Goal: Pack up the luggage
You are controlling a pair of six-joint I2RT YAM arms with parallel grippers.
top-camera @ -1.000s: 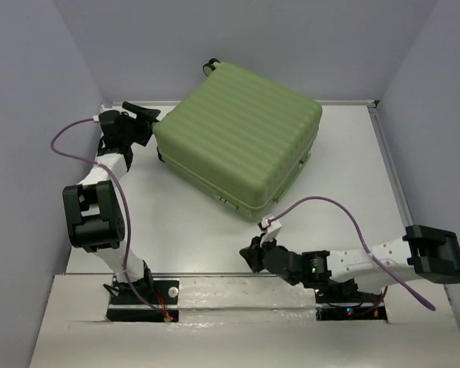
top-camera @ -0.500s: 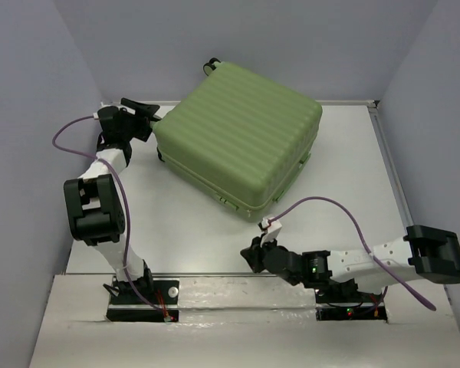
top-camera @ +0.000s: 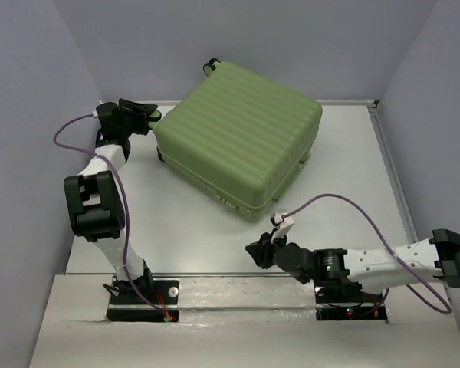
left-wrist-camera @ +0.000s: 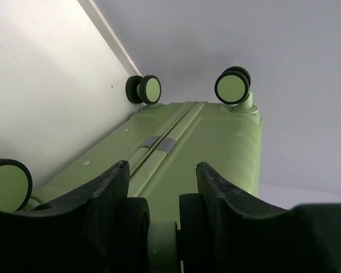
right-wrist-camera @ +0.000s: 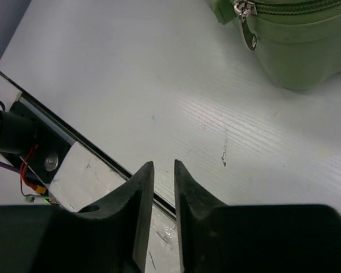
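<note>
I need to pull the caster wheel back toward my base with my left gripper next, over the bare tabletop [top-camera: 143, 173] beside the suitcase, and then let go of it, because the suitcase lies turned at an angle.
The luggage [top-camera: 238, 138], a light-green ribbed hard-shell suitcase, lies closed and flat at the back of the table. My left gripper [top-camera: 152, 116] is at its far-left corner. In the left wrist view this gripper [left-wrist-camera: 162, 168] is shut on a black-and-green caster wheel [left-wrist-camera: 162, 244], with the suitcase's bottom side [left-wrist-camera: 210, 142] stretching away. My right gripper [top-camera: 253, 251] hovers low over the table near the front, slightly open and holding nothing. In the right wrist view it [right-wrist-camera: 163, 164] is well apart from the suitcase's near corner [right-wrist-camera: 295, 45] and the zipper pull [right-wrist-camera: 247, 23].
Three other caster wheels [left-wrist-camera: 236, 85] show in the left wrist view. Grey walls close in the table at the back and both sides. The table's front rail [top-camera: 238, 287] and the arm bases run just behind the right gripper.
The left gripper has shifted slightly back and left at the suitcase's corner. The right arm has stretched out higher, its elbow swinging right and its gripper edging right.
</note>
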